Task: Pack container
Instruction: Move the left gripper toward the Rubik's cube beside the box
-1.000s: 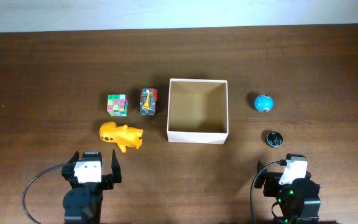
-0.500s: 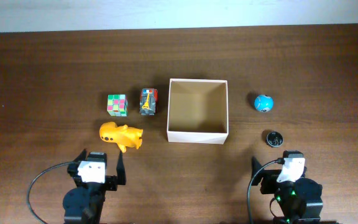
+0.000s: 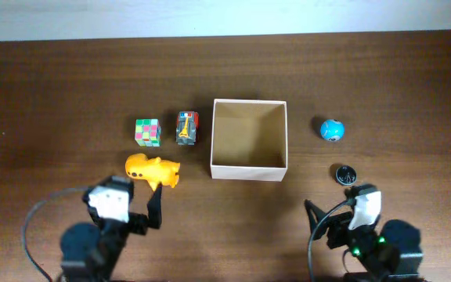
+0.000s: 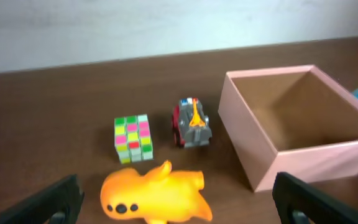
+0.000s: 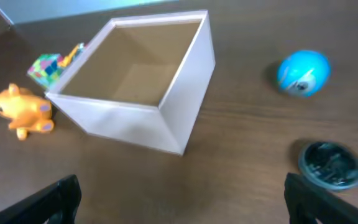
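Note:
My left gripper will next reach outward past the orange toy animal. It will lower its fingers around the multicoloured cube (image 3: 147,132) (image 4: 133,139), which is outward of my gripper, beyond the toy animal.
The container (image 3: 247,172) is a square open-top box with white walls and a tan inside, and it holds nothing. It also shows in the left wrist view (image 4: 316,158) and the right wrist view (image 5: 123,121). An orange toy animal (image 3: 153,170) lies to its left, close in front of my left gripper (image 3: 125,197), which is open and empty. In the left wrist view the toy (image 4: 154,196) lies between the wide-spread fingers (image 4: 178,210). My right gripper (image 3: 339,210) is open and empty (image 5: 182,205), near the box's front right corner.
A multicoloured cube (image 3: 147,131) and a small toy car (image 3: 186,128) sit left of the box. A blue ball (image 3: 331,129) and a dark round disc (image 3: 345,173) lie to its right. The disc (image 5: 329,164) is just ahead of my right finger.
Both arms have lifted and leaned forward. The left gripper has come closer to the orange toy. The right gripper has shifted towards the disc. No toy has moved.

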Controlling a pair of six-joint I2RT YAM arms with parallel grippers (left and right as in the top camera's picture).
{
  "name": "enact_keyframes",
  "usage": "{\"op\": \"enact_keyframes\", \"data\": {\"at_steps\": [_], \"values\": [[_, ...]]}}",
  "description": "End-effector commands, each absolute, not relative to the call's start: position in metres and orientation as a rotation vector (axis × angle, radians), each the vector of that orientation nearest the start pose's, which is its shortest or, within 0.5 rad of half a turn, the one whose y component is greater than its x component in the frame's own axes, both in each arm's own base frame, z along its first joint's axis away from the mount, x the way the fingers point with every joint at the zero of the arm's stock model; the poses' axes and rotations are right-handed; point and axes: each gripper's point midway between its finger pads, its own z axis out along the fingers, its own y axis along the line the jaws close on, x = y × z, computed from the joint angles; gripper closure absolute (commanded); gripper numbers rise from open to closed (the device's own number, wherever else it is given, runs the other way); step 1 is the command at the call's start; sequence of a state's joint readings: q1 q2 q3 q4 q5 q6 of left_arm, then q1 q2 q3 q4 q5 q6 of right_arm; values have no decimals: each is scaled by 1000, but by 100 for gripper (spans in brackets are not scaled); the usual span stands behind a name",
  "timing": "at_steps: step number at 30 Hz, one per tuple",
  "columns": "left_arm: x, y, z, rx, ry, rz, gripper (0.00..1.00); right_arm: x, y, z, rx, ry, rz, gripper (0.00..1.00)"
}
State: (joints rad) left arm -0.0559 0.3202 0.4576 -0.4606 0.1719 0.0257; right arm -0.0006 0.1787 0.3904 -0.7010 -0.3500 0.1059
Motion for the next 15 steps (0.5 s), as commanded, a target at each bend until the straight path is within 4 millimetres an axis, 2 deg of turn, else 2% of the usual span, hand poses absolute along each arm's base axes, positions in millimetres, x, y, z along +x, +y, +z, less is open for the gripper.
{"op": "enact_keyframes", "data": {"at_steps": [1, 5, 9, 12, 15], "values": [[250, -39, 244, 164, 1953, -173, 1, 204, 38, 204, -19, 2072, 303, 1], [281, -33, 270, 144, 2068, -122, 1, 210, 18, 222, 72, 2257, 186, 1], [319, -35, 291, 173, 2156, -112, 1, 227, 9, 235, 104, 2441, 120, 1], [344, -41, 298, 187, 2231, -145, 1, 244, 11, 243, 110, 2541, 132, 1], [361, -44, 296, 192, 2291, -163, 1, 261, 29, 244, 96, 2622, 274, 1]]}}
